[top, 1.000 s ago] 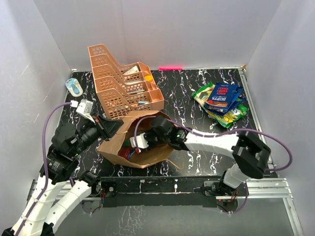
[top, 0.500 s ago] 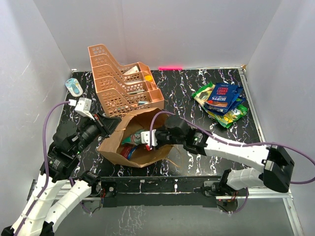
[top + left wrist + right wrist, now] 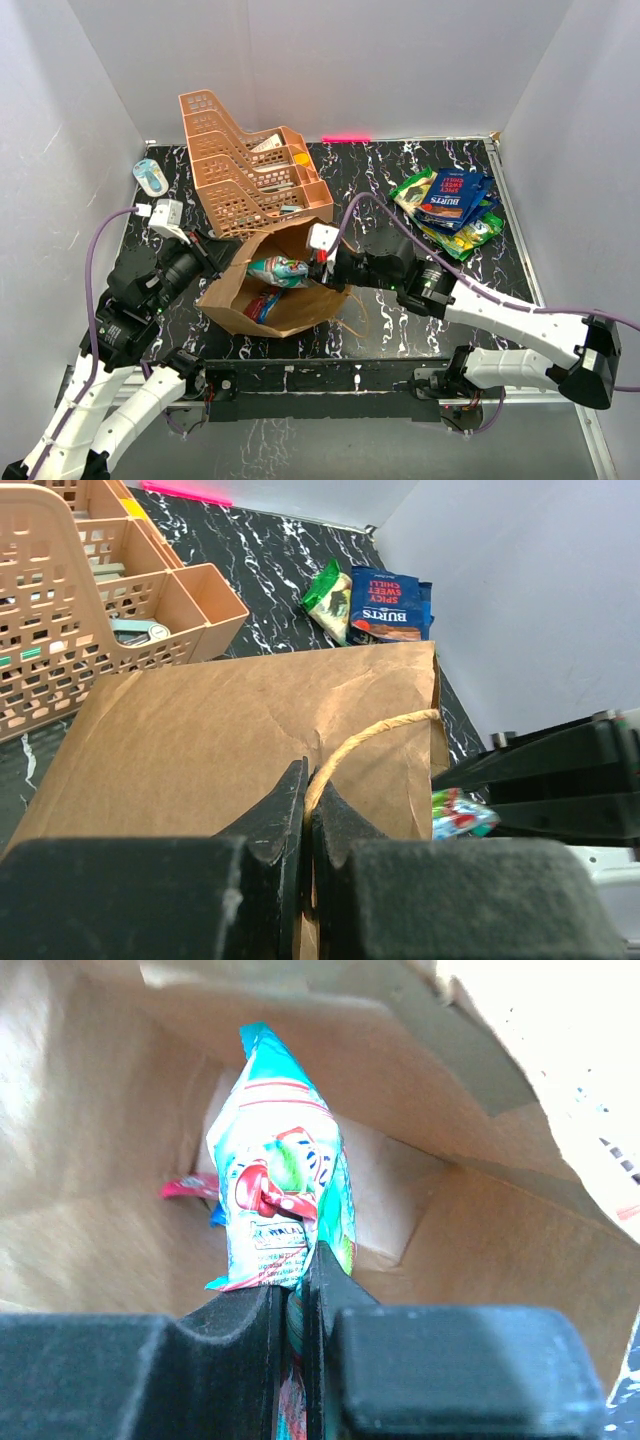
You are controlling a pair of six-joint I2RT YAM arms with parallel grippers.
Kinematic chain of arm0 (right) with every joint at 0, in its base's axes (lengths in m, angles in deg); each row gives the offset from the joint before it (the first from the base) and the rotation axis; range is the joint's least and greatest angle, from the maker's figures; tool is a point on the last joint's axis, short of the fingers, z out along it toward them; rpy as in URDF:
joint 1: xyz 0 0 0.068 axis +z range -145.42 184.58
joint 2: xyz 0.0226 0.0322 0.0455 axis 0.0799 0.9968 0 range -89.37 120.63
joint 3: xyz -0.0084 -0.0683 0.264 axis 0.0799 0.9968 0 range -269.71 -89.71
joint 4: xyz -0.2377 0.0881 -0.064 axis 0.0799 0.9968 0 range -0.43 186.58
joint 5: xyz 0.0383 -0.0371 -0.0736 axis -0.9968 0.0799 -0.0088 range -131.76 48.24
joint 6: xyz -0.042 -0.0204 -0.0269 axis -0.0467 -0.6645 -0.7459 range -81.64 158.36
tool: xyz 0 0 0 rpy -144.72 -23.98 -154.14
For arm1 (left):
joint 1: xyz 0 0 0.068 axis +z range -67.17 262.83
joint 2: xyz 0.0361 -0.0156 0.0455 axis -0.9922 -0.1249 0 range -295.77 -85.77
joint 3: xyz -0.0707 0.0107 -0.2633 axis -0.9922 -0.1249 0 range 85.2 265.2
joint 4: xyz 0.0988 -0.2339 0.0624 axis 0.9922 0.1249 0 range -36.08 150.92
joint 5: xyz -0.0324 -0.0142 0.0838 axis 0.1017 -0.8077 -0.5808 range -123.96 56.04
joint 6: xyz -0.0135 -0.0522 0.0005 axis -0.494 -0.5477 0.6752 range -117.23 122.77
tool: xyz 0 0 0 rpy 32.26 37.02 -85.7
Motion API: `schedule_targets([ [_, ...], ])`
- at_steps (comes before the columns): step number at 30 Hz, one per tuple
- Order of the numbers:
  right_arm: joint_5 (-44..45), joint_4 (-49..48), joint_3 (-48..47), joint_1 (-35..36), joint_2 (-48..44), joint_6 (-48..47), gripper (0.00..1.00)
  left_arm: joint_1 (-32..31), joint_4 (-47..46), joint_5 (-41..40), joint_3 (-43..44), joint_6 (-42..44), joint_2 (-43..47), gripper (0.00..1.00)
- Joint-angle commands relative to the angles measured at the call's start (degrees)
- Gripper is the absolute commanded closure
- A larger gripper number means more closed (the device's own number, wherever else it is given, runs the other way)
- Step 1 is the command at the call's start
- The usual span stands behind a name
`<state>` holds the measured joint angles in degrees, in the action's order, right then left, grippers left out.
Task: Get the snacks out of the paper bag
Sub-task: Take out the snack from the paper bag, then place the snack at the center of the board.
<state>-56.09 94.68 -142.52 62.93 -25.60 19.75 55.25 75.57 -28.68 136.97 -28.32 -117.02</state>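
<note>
The right gripper will next rise from the bag's opening [image 3: 278,270], swing outward over the pile of snacks and lower to release the teal packet, because other snacks lie gathered there.
The brown paper bag [image 3: 300,305] lies open on the table's near middle; it also shows in the left wrist view [image 3: 230,730]. My left gripper [image 3: 307,790] is shut on its twine handle [image 3: 375,735] at the bag's left rim [image 3: 222,262]. My right gripper [image 3: 298,1280] is shut on a teal snack packet [image 3: 280,1200] and holds it over the bag's mouth [image 3: 278,270]. More wrappers, red and blue [image 3: 262,305], lie inside the bag. A pile of snacks with a blue chip bag [image 3: 450,200] and green bags lies at the back right.
An orange mesh tiered rack [image 3: 245,170] stands just behind the bag. A small blue-white object [image 3: 151,177] lies at the far left. White walls close the table on three sides.
My right gripper has pulled back to the right and up out of the bag, lifting the teal packet with it. The left gripper has kept its hold on the handle.
</note>
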Motion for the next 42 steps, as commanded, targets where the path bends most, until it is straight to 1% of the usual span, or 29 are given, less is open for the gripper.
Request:
schedule_targets([
  [1, 4.2, -1.6, -9.1, -0.4, -3.3, 18.1, 0.92, -0.1, 1.2, -3.7, 1.6, -0.1, 0.1, 1.00],
  [3, 6.8, 2.5, -14.1, -0.4, -3.0, 23.0, 0.92, -0.1, 1.4, -4.9, 1.7, -0.2, -0.2, 1.00],
  [6, 8.2, 8.7, -19.7, -0.3, -2.6, 25.0, 0.92, -0.1, 2.4, -7.0, 2.3, 0.2, -0.6, 1.00],
  [10, 10.1, 12.1, -23.9, -0.4, -4.0, 24.7, 0.92, -0.1, 3.4, -8.9, 3.1, 1.3, -0.6, 1.00],
  [15, 15.5, 13.2, -26.2, -0.3, -6.5, 22.8, 0.92, -0.1, 4.6, -10.9, 3.8, 2.1, -0.7, 1.00],
  [16, 18.1, 13.0, -26.3, -0.3, -6.9, 22.4, 0.92, -0.1, 4.6, -10.9, 3.8, 2.3, -0.7, 1.00],
  [18, 26.4, 12.5, -26.1, -0.4, -7.2, 21.8, 0.92, -0.1, 4.7, -10.9, 4.0, 2.6, -0.8, 1.00],
  [23, 53.4, 11.7, -24.8, -0.4, -5.8, 17.8, 0.93, -0.1, 5.2, -11.2, 4.9, 3.5, -1.0, 1.00],
  [24, 58.6, 11.4, -24.7, -0.4, -5.2, 16.2, 0.92, -0.1, 5.2, -11.4, 4.9, 3.6, -0.9, 1.00],
  [26, 66.2, 9.9, -24.3, -1.1, -3.6, 10.3, 0.92, -0.1, 5.2, -11.5, 4.9, 3.8, -0.8, 1.00],
  [28, 70.6, 8.3, -23.6, -3.3, -2.0, 5.9, 0.92, -0.1, 5.1, -11.5, 4.9, 4.1, -0.9, 1.00],
  [30, 71.4, 7.7, -22.7, -7.5, -0.3, 3.6, 0.92, -0.1, 5.1, -11.4, 5.0, 4.3, -1.0, 1.00],
  [33, 67.9, 8.6, -20.8, -15.2, 2.2, 3.6, 0.92, -0.1, 5.2, -11.2, 5.0, 4.5, -1.2, 1.00],
  [37, 59.8, 15.8, -19.9, -25.7, 7.2, 9.1, 0.92, -0.1, 5.7, -11.2, 4.9, 4.8, -0.7, 1.00],
  [40, 54.3, 19.4, -19.8, -30.9, 11.1, 12.8, 0.92, -0.1, 5.8, -11.2, 4.8, 5.3, -0.2, 1.00],
  [42, 52.3, 19.8, -19.9, -32.5, 12.4, 13.5, 0.92, -0.1, 5.9, -11.1, 4.8, 5.9, 0.1, 1.00],
])
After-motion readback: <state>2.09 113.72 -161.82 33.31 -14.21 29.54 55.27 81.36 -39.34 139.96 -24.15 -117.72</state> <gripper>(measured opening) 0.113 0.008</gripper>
